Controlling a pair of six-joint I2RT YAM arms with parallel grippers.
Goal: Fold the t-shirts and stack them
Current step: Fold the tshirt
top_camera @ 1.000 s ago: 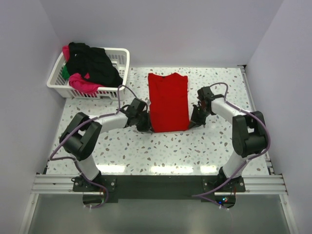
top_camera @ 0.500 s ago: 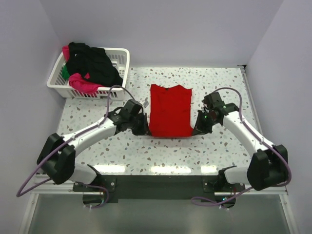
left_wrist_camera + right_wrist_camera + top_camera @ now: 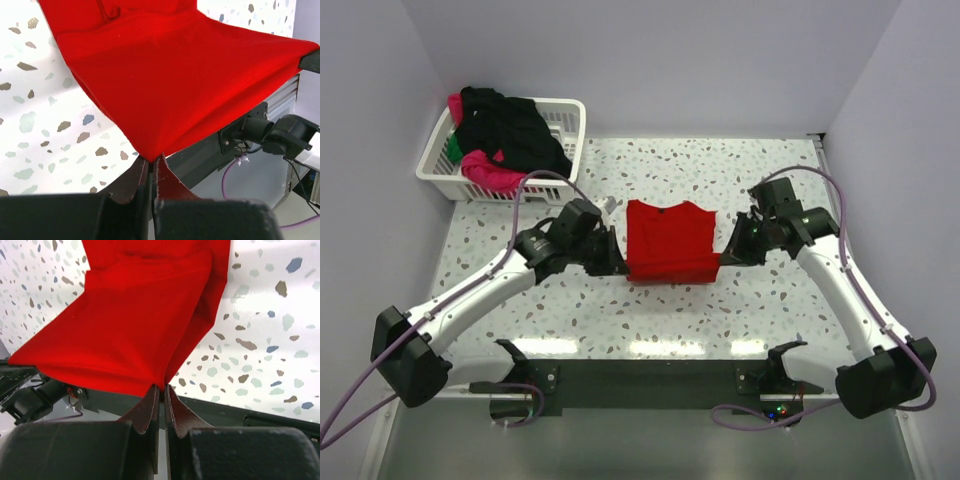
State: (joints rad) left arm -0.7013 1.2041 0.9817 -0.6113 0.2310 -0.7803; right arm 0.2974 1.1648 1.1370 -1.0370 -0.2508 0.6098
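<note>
The t-shirt's collar end lies spread on the tabletop, so my left gripper will next carry the hem corner outward over the t-shirt's collar end (image 3: 641, 211) and lower it to release.
A bright red t-shirt (image 3: 668, 240) is stretched between both grippers over the middle of the speckled table, its near hem lifted and its collar end still lying on the table. My left gripper (image 3: 617, 266) is shut on the hem's left corner (image 3: 150, 157). My right gripper (image 3: 723, 258) is shut on the right corner (image 3: 161, 385). The cloth (image 3: 180, 85) (image 3: 145, 330) hangs taut in front of both wrist cameras. More t-shirts, black (image 3: 510, 125), magenta-pink (image 3: 485, 172) and green (image 3: 453, 150), lie piled in the basket.
A white lattice basket (image 3: 565, 125) stands at the back left corner of the table. White walls close in the back and both sides. The arms' mounting rail (image 3: 640, 375) runs along the near edge.
Both grippers have risen and drawn toward the near edge with the red t-shirt's hem. The part of the shirt lying flat has become shorter, and both arms have stretched out.
</note>
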